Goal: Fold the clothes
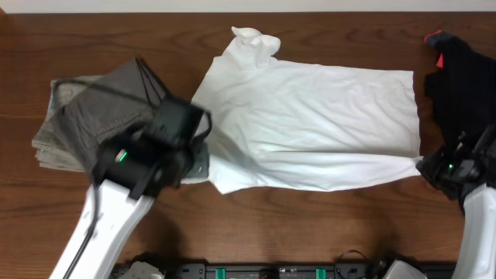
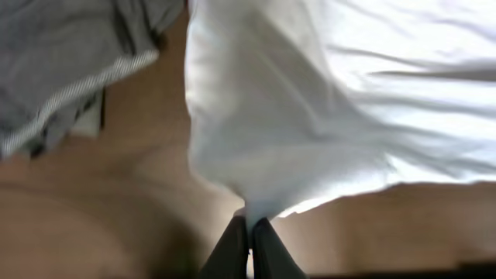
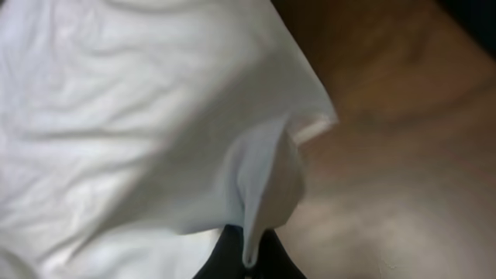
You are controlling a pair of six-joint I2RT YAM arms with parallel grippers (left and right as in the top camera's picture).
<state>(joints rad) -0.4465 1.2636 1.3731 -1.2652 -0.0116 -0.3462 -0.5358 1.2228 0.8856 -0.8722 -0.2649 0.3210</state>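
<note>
My left gripper is holding the shirt's lifted lower edge, and the shirt's body is spread beyond it. It needs to carry the shirt's edge outward and down onto the shirt's body (image 1: 245, 102) (image 2: 319, 22) next, then open.
The white T-shirt (image 1: 310, 124) lies spread across the middle of the wooden table, one sleeve bunched at the top. My left gripper (image 1: 203, 147) is shut on its left lower edge; the left wrist view shows the white T-shirt (image 2: 325, 101) pinched between the dark fingers (image 2: 249, 232). My right gripper (image 1: 431, 166) is shut on its right lower corner; the right wrist view shows a fold of the T-shirt (image 3: 263, 178) caught between the fingers (image 3: 249, 249). The grey-khaki trousers (image 1: 85, 108) lie folded at the left. The black garment (image 1: 461, 77) lies at the right edge.
A red patch (image 1: 439, 48) shows by the black garment at the top right. The table's (image 1: 310, 225) front edge runs along the bottom, with dark equipment below it. The trousers (image 2: 62, 54) lie close to the shirt's left edge.
</note>
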